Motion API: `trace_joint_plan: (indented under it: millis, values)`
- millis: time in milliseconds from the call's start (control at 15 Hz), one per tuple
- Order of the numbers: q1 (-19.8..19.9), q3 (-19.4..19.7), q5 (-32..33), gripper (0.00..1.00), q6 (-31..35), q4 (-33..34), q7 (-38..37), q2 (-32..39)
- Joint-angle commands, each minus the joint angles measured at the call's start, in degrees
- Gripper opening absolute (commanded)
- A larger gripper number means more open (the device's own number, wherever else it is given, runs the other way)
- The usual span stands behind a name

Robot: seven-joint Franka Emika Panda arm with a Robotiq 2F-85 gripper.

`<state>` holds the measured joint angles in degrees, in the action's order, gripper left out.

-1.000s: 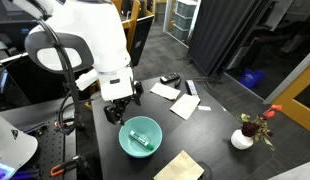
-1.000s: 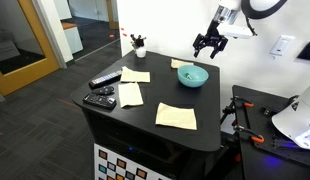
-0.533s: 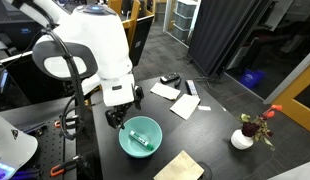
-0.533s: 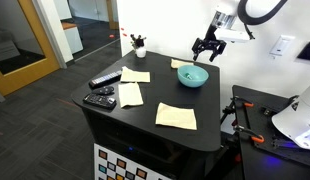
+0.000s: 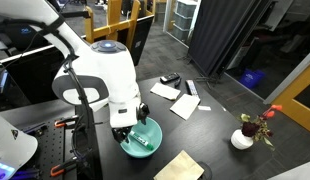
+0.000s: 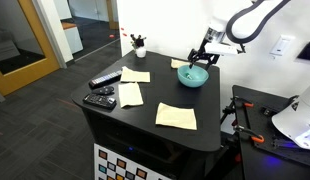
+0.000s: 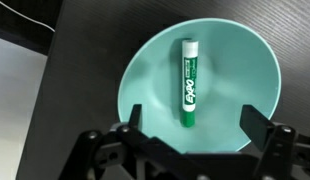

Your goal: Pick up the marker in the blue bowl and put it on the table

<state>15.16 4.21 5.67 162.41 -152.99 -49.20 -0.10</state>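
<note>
I will move my gripper down and away from my base next, past the bowl's near rim to the marker's middle.
The green marker [image 7: 188,82] lies inside the blue bowl [image 7: 250,60], running along the bowl's middle in the wrist view. My gripper [image 7: 191,126] is open, its two fingers spread wide over the bowl's near rim, with the marker's end between them and not touched. In an exterior view the bowl [image 5: 146,140] sits near the table's edge with the marker [image 5: 141,142] in it, and my gripper [image 5: 126,128] hangs at its rim. In both exterior views the dark table [image 6: 195,105] holds the bowl [image 6: 192,76]; my gripper [image 6: 203,60] is just above it.
Paper sheets [image 6: 176,116] lie across the table, with black remotes [image 6: 100,98] at one end. A small white vase with flowers [image 5: 243,138] stands near a corner. Another paper sheet [image 5: 181,167] lies close to the bowl.
My gripper has come down from above and beside the bowl to just over its rim. The marker and bowl have not moved.
</note>
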Motion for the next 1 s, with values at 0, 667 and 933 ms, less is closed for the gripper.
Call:
trace_joint_plan:
  millis: [0, 667, 933]
  values:
    - [-2.0, 3.4, 3.3, 1.00, 2.2, 2.9, -4.5, 5.2]
    - [-11.9, 10.3, 2.7, 1.00, 2.8, 8.5, -6.1, 14.3]
    - [-14.2, 11.0, 1.0, 1.00, 1.6, 10.3, -5.6, 16.4]
